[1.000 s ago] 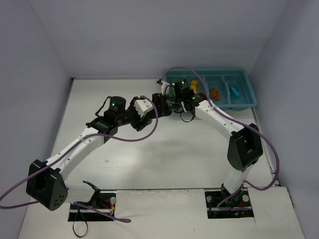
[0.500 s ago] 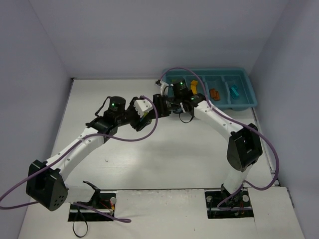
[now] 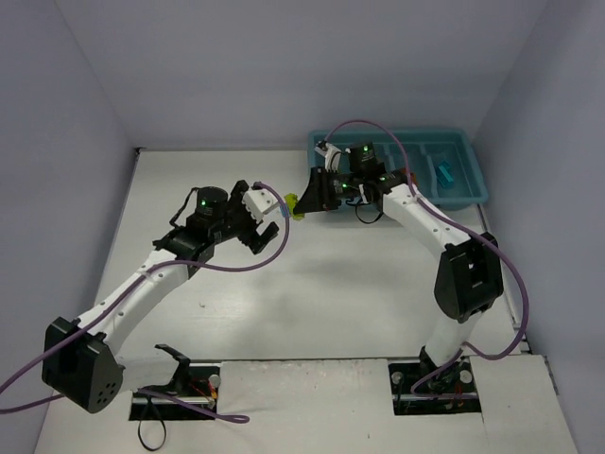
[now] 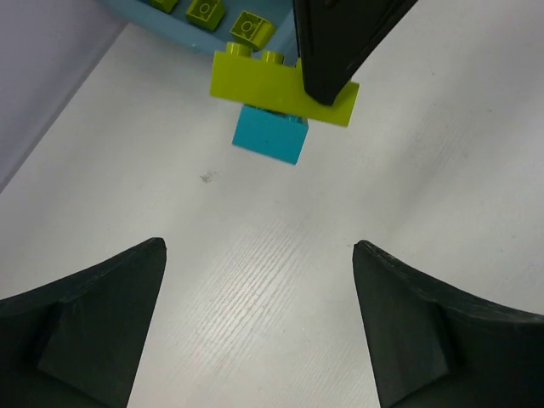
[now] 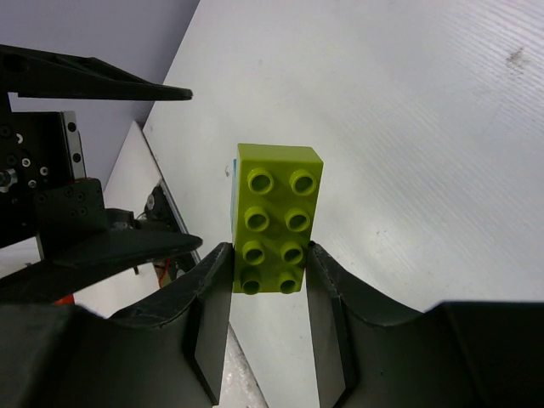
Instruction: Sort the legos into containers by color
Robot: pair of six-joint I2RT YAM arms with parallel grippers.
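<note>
My right gripper carries the lime-green lego outward over the section of the tray with green legos next and releases it among its own color.
My right gripper (image 5: 268,251) is shut on a lime-green two-by-four lego (image 5: 276,217) with a cyan lego (image 4: 269,138) joined to its underside. It holds this clump (image 3: 294,204) above the table, just left of the teal tray (image 3: 470,151). My left gripper (image 4: 259,246) is open and empty, a short way left of the clump in the top view (image 3: 269,218) and facing it. Green legos (image 4: 251,27) lie in the tray's leftmost compartment, and a cyan lego (image 3: 444,172) lies in a right compartment.
The tray stands at the table's back right, next to the right wall. The right arm (image 3: 425,213) crosses over the tray's front left part and hides some compartments. Purple cables (image 3: 284,248) hang off both arms.
The two grippers were close together at the clump. The left gripper has drawn back to the left, open, and the right gripper holds the clump slightly further right.
</note>
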